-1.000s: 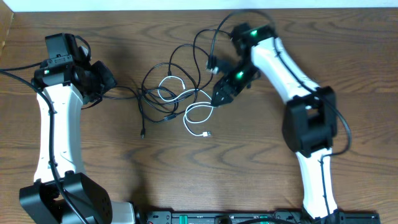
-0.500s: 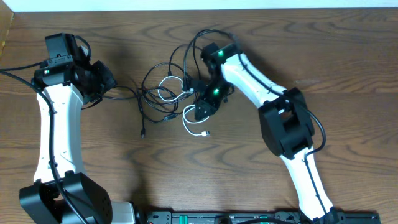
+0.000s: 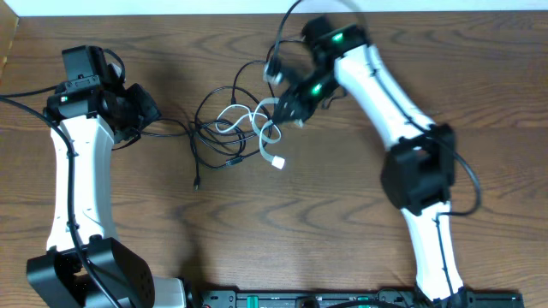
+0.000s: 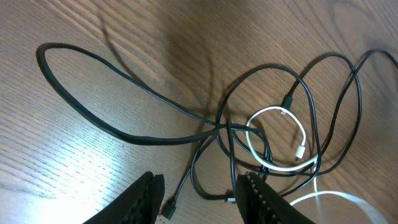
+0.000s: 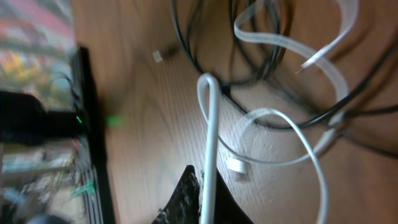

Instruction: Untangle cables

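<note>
My right gripper rises next, then draws the white cable to the right in the overhead view before releasing it, since it threads through the black loops [image 5: 186, 56].
The cables lie tangled mid-table: black cables [image 3: 214, 128] in loops and one white cable [image 3: 261, 128] threaded through them, its plug end [image 3: 278, 162] toward the front. My right gripper [image 3: 287, 109] is shut on the white cable [image 5: 209, 124], which runs straight out from between its fingers [image 5: 186, 193] above the black loops [image 5: 186, 56]. My left gripper [image 3: 154, 115] stands open left of the tangle. In its wrist view the jaws [image 4: 199, 199] are apart over a black plug end [image 4: 168, 208], with a black cable loop [image 4: 93, 93] and white cable [image 4: 273, 112] beyond.
A black equipment rail [image 3: 342, 299] runs along the table's front edge, seen also in the right wrist view [image 5: 93, 124]. A thick black robot wire [image 3: 17, 96] leads off the left arm. The table's back edge [image 3: 171, 15] meets a white wall.
My right gripper has shut on the white cable and drawn it up and toward the back; the white loops have tightened and the plug end slid back. The left arm has not moved.
</note>
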Motion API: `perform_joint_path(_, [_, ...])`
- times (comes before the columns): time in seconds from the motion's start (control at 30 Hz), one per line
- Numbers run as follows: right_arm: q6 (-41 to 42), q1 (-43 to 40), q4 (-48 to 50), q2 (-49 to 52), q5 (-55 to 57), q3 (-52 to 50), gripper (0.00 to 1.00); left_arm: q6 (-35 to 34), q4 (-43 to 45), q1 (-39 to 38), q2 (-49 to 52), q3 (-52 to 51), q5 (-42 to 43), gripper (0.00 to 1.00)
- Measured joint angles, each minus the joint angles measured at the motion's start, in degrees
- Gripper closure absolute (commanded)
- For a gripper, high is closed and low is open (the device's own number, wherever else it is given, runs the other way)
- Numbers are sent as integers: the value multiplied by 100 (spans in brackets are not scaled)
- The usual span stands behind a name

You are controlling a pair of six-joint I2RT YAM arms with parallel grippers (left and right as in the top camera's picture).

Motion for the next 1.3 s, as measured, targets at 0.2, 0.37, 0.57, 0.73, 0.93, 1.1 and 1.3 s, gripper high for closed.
perform_joint_path(0.2, [210, -710, 201, -1268, -369, 452, 99, 0, 0, 0, 0, 0, 0, 57])
perform_joint_path(0.37, [671, -1552, 699, -2404, -509, 595, 99, 0, 0, 0, 0, 0, 0, 56])
perform_joint_path(0.57, [1185, -2828, 887, -3270, -588, 614, 99, 0, 0, 0, 0, 0, 0, 57])
perform_joint_path(0.73, [1493, -3877, 866, -3508, -754, 614, 99, -2, 0, 0, 0, 0, 0, 57])
perform_joint_path(0.93, [1687, -4922, 612, -3558, -981, 614, 99, 0, 0, 0, 0, 0, 0, 56])
perform_joint_path(1.1, [1751, -5071, 214, -3556, -734, 614, 99, 0, 2, 0, 0, 0, -2, 51])
perform_joint_path(1.3, [1753, -5005, -280, -3462, -149, 614, 99, 11, 0, 0, 0, 0, 0, 39])
